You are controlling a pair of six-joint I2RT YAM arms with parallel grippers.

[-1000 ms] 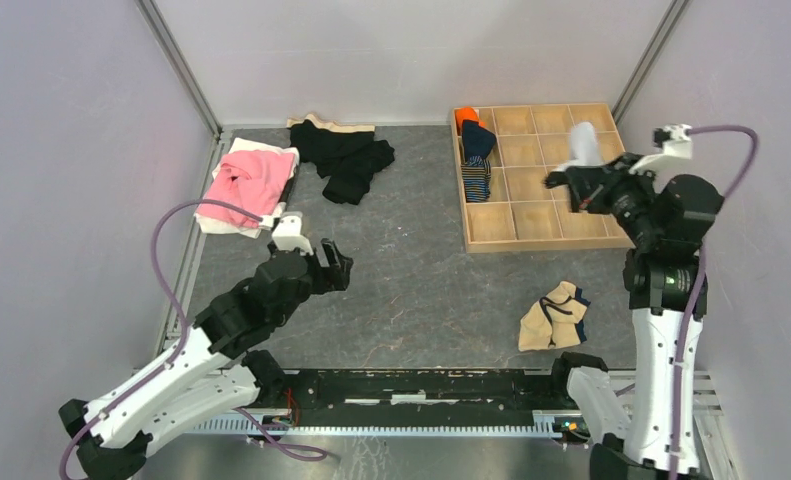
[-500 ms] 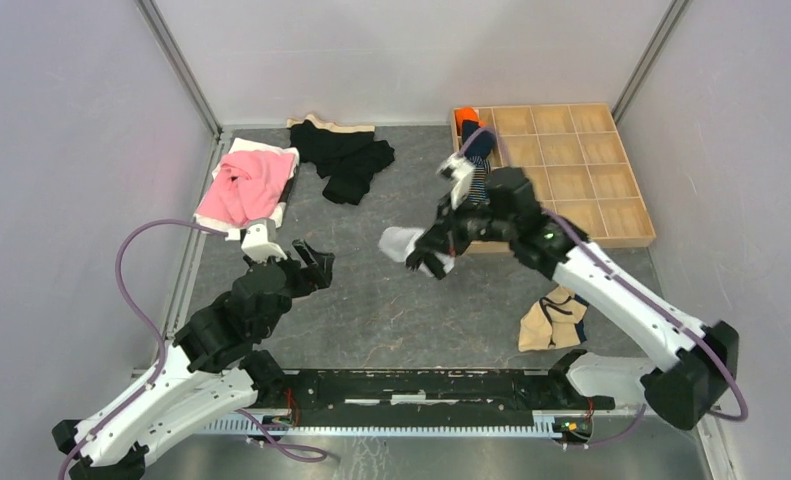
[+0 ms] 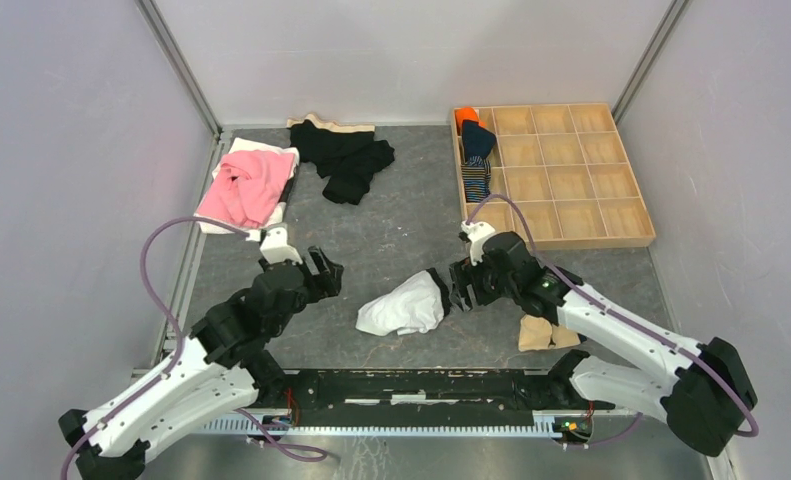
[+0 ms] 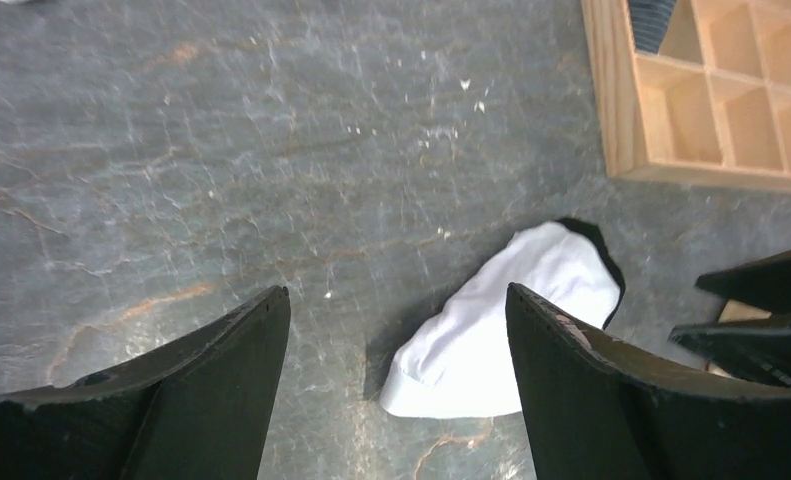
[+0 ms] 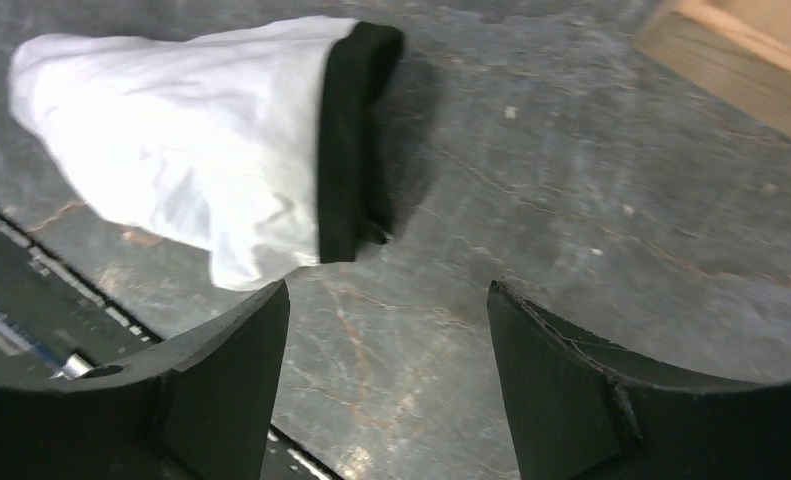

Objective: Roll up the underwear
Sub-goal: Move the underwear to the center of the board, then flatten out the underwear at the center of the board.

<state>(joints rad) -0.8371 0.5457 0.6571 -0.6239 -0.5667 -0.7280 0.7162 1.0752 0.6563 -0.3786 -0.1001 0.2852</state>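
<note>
I will next move my right gripper down and to the left in the top view onto the black trim's near end (image 3: 446, 304) (image 5: 339, 240), which is below it, closest to its open fingers.
A white underwear with black trim (image 3: 403, 305) lies crumpled and loose on the grey table near the front middle. My right gripper (image 3: 461, 285) hangs just right of its black trim, open, nothing between the fingers. In the right wrist view the white underwear (image 5: 191, 140) lies ahead of the open right gripper (image 5: 386, 287), apart from it. My left gripper (image 3: 326, 272) stands open to the left of the cloth. The left wrist view has the white underwear (image 4: 511, 320) beyond the open left gripper (image 4: 396, 292). A tan and navy underwear (image 3: 546, 332) lies partly under my right arm.
A wooden compartment tray (image 3: 551, 235) sits at the back right, with rolled cloths (image 3: 476, 150) in its left column. A pink garment (image 3: 246, 185) on white cloth and black garments (image 3: 351, 158) lie at the back left. The tray's corner (image 4: 611, 100) shows in the left wrist view.
My right arm swung from over the tray to the front middle with the white underwear, then opened and let it drop on the table. The left arm shifted slightly.
</note>
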